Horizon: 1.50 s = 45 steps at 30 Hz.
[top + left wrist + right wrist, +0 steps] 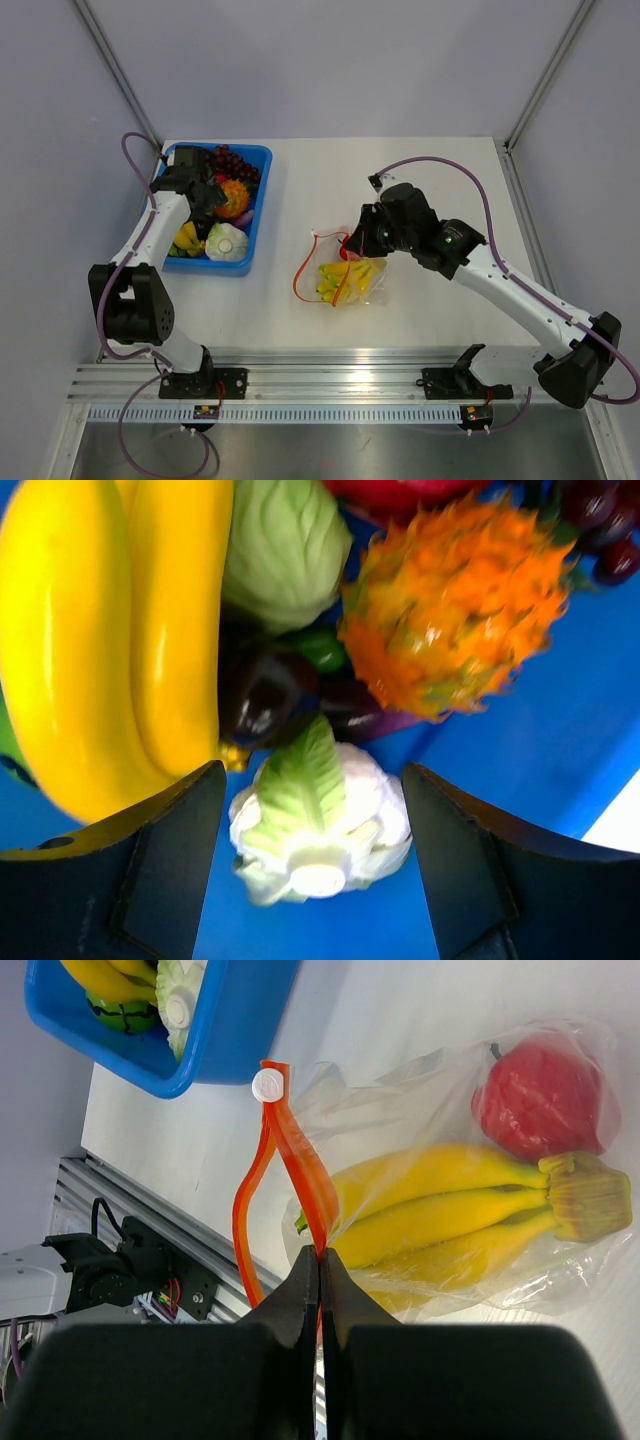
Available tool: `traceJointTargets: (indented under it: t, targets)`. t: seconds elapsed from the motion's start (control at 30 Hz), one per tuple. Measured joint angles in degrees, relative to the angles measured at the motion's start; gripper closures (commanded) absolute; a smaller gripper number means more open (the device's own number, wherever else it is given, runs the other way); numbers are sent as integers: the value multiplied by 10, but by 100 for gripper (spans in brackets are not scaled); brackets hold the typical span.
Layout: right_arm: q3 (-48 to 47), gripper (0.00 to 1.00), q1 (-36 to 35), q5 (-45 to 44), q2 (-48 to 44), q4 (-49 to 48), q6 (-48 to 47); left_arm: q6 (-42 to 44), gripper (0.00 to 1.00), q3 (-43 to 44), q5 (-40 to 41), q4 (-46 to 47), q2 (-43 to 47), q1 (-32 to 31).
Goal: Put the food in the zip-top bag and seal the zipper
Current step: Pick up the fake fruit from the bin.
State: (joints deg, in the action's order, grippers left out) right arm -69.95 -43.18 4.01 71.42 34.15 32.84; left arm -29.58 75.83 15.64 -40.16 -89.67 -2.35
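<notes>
I will next move my left gripper outward past the cabbage and lower it into the tray's far corner point(176, 151) beyond the bananas, because the bag's opening is still wide open for food.
The zip-top bag point(400, 1120) lies on the white table, a yellow banana bunch point(450, 1200) and a red fruit point(540, 1095) showing through its plastic. Its mouth gapes, the red-orange zipper point(300, 1170) parted into two strands. My right gripper point(320, 1255) is shut on one strand toward the bag's far side. In the top view the bag point(360, 282) sits mid-table under that gripper point(352, 246). My left gripper point(312, 776) hangs open over the blue tray, its fingers either side of a white cauliflower point(320, 830) and apart from it.
The blue tray point(262, 200) at the back left holds more food: yellow bananas point(100, 630), a green cabbage point(285, 550), an orange spiky fruit point(450, 610) and dark grapes point(232, 160). A metal rail point(340, 385) runs along the table's near edge.
</notes>
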Motion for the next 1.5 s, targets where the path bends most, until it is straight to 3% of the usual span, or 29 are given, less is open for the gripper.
traceJointTargets:
  t: [0.17,0.33,0.47,0.57,0.67,1.0,1.23,1.5]
  targets:
    - [0,100,0,1,0,0,0,17,26,47,-1,4,-16,14]
    - [0,100,0,2,-1,-1,0,73,20,193,0,2,-66,38]
    - [0,100,0,3,-2,-1,0,153,26,282,-11,35,-135,52]
    - [0,100,0,7,-2,-1,0,226,27,288,-31,47,-174,53]
    - [0,100,0,16,-1,-1,0,281,34,287,-50,47,-208,53]
    - [-9,100,0,32,47,0,-13,400,34,262,-50,104,-230,52]
    - [-34,100,0,37,77,3,-32,447,28,257,-15,117,-231,52]
    - [-59,100,0,42,102,12,-50,456,29,262,12,142,-265,54]
